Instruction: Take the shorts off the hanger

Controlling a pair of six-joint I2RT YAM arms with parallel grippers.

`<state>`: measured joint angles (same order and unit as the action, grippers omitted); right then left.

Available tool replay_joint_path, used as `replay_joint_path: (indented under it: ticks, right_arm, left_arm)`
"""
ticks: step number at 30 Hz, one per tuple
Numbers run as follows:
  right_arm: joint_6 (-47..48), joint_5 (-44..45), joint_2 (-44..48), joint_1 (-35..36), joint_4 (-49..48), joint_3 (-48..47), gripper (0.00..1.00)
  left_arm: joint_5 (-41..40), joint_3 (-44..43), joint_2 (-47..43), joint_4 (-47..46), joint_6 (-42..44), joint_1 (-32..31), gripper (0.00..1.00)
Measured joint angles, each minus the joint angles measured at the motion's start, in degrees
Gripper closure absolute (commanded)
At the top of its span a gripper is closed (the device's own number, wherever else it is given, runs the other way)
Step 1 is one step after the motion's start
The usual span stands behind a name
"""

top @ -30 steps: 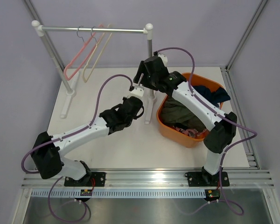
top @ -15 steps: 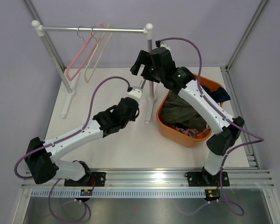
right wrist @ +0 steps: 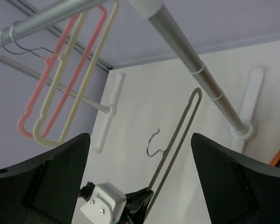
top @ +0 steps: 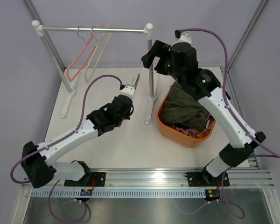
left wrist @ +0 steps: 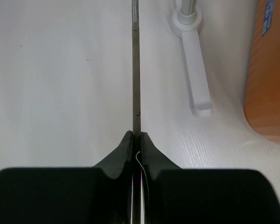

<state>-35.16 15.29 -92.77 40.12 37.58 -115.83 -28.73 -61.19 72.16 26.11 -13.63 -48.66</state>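
Note:
My left gripper next lifts the grey hanger (top: 136,80), already bare, outward to the rack's open bar between cream hanger and rack post and releases it there.
My left gripper (top: 130,88) is shut on a bare thin grey hanger (top: 136,80) and holds it over the table left of the rack post. In the left wrist view the hanger (left wrist: 136,70) runs edge-on out of the closed jaws (left wrist: 136,136). My right gripper (top: 152,55) is open and empty, raised near the rail's right end. Its wrist view looks down on the hanger (right wrist: 179,133) and its hook. Olive green shorts (top: 179,105) and pink patterned shorts (top: 186,130) lie in the orange basket (top: 170,135). The navy shorts are hidden behind the right arm.
A white clothes rack has a rail (top: 93,29) across the back and a post (top: 150,60) by the basket. A pink hanger (top: 81,56) and a cream hanger (top: 95,56) hang empty on it. The rack's feet (left wrist: 196,70) lie on the table.
My right gripper has lifted up and back, away from the hanger. My left gripper has drawn a little to the left with the hanger in it.

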Motion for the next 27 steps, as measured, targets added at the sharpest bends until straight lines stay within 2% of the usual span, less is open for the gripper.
replay_joint_path:
  ticks: [5,12,19,27]
  right_arm:
    - [2.27,3.37,9.75,-0.11,-1.05,3.69,0.01]
    - [4.39,5.35,19.26,-0.44,-3.3,10.19,0.01]
    - [5.6,5.33,21.46,-0.44,-3.89,17.94,0.01]
    - [6.56,5.22,22.86,-0.42,-3.87,21.24,0.0]
  left_arm:
    - [0.22,-2.82,-1.62,1.95,-1.4,3.52,1.0]
    - [2.51,-11.96,-1.4,2.64,-1.38,8.83,1.0]
    - [6.43,-25.29,3.85,1.11,0.2,14.05,1.0]
    - [10.25,-31.78,8.96,-0.26,2.45,17.2,1.0]
